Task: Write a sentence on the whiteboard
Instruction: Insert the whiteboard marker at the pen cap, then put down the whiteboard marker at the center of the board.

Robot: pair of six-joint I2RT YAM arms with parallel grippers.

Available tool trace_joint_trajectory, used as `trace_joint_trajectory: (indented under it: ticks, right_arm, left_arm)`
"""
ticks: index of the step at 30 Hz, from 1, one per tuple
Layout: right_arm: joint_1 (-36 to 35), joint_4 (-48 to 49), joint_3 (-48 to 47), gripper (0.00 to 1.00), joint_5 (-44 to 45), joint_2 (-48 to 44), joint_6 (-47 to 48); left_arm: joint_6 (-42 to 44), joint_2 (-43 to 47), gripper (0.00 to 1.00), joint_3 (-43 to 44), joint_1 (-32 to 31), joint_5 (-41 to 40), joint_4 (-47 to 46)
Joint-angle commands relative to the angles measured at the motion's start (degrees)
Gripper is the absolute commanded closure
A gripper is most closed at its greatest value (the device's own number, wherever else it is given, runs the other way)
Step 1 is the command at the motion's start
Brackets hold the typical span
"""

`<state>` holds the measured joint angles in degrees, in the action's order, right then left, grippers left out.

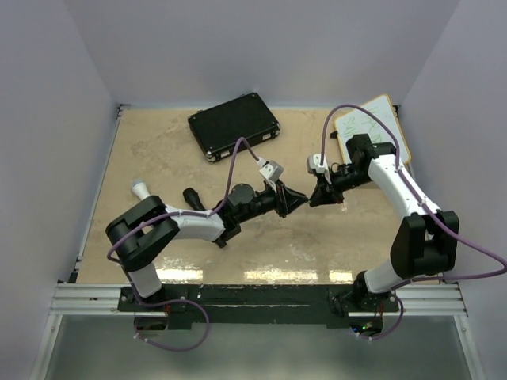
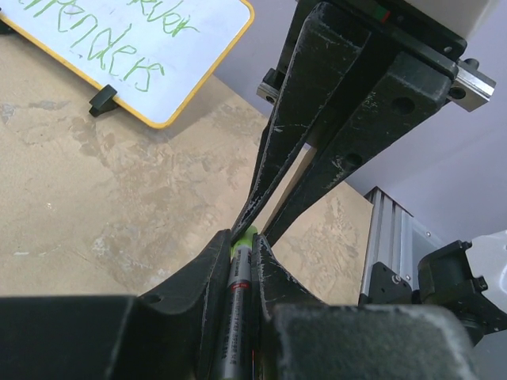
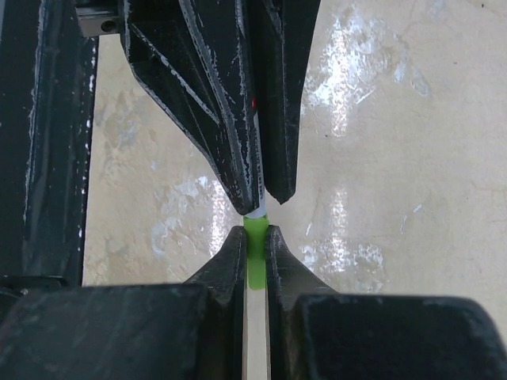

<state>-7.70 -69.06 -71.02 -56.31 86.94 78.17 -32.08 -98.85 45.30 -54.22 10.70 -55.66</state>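
Observation:
The left gripper draws down and to the left in the top view next and releases the marker on the tabletop below it, with the sentence written.
The whiteboard, white with an orange-yellow rim, lies at the back right, partly under my right arm. It also shows in the left wrist view. The sentence is green handwriting across its face. Over the table's middle my two grippers meet tip to tip. My left gripper is shut on a grey marker. My right gripper is shut on the marker's green cap, right at the barrel's end.
A black rectangular case lies at the back centre. A small pale cylinder and a dark object sit near my left arm's elbow. Purple walls close in three sides, and a metal rail runs along the near edge.

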Motion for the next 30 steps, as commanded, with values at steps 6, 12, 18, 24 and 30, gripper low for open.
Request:
trace_joint_trajectory:
  ticks: [6, 12, 18, 24, 30]
  right_arm:
    - [-3.63, 14.0, 2.11, 0.7, -8.21, -4.84, -16.89]
    - [-1.7, 19.31, 3.7, 0.2, 2.33, -6.43, -24.46]
    - [0.06, 21.94, 1.24, 0.06, 9.55, -10.9, -28.85]
    - [0.15, 27.22, 3.78, 0.02, 12.72, -15.65, -35.97]
    - [0.15, 28.45, 7.91, 0.01, 13.95, -20.04, -38.61]
  left_arm:
    - [0.61, 4.62, 1.0, -1.17, -2.31, -1.38, -2.27]
    - [-4.39, 12.09, 1.0, -12.24, 4.54, 4.58, -0.59]
    - [-6.85, 13.42, 1.0, -16.12, 9.12, 8.81, 5.64]
    - [-12.3, 2.9, 1.0, -11.47, 14.39, 12.75, 8.29]
    - [-19.42, -7.13, 0.72, -7.07, 18.18, 19.18, 2.22]
